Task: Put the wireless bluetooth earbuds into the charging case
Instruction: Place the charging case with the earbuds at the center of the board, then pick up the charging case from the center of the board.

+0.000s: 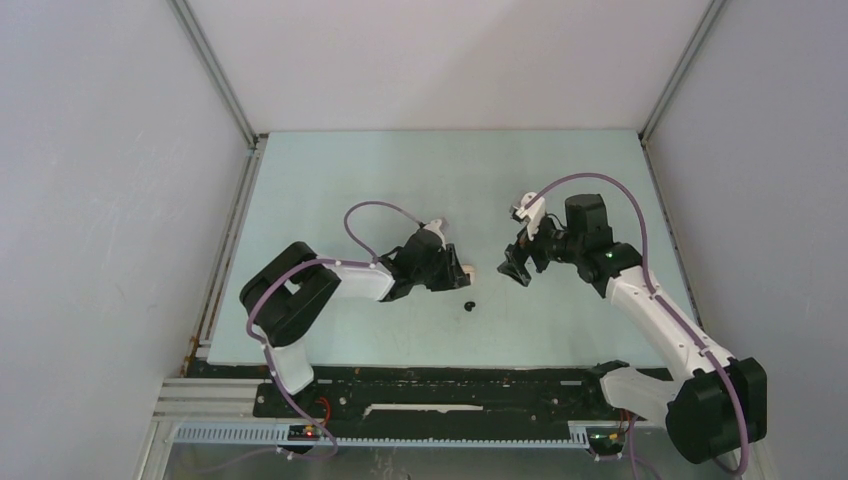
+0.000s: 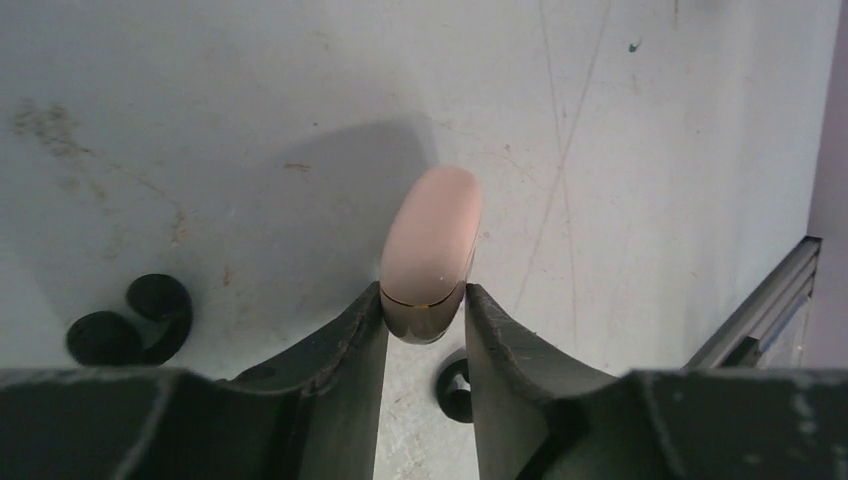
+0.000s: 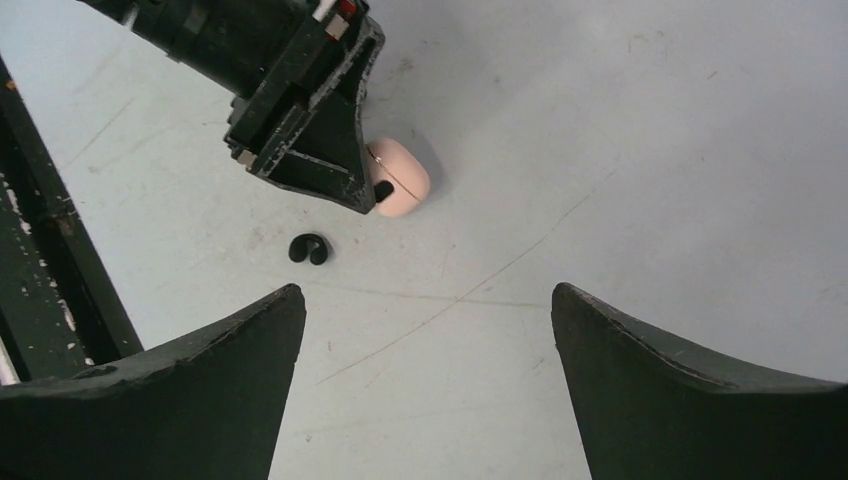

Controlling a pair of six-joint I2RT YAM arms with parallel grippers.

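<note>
Next, my right gripper travels to the right in the top view and down to the tabletop beneath its arm, since its open fingers frame only bare tabletop.
The charging case (image 2: 432, 240) is a pink pebble with its lid down and a thin gold seam. It sits between the fingertips of my left gripper (image 2: 424, 292), which is shut on its near end, both tips touching it. From above, the charging case (image 1: 468, 268) shows as a pale tip at the left gripper (image 1: 458, 268). A black earbud (image 1: 468, 305) lies on the table just in front of it. One more black earbud lies left of the fingers, and one (image 2: 455, 390) is half hidden under the right finger. My right gripper (image 1: 517, 268) hangs open and empty to the right of the case (image 3: 400, 178).
The pale green table (image 1: 400, 180) is walled by white panels on three sides. A black rail (image 1: 450, 385) runs along the near edge, and the same rail (image 3: 50, 260) shows in the right wrist view.
</note>
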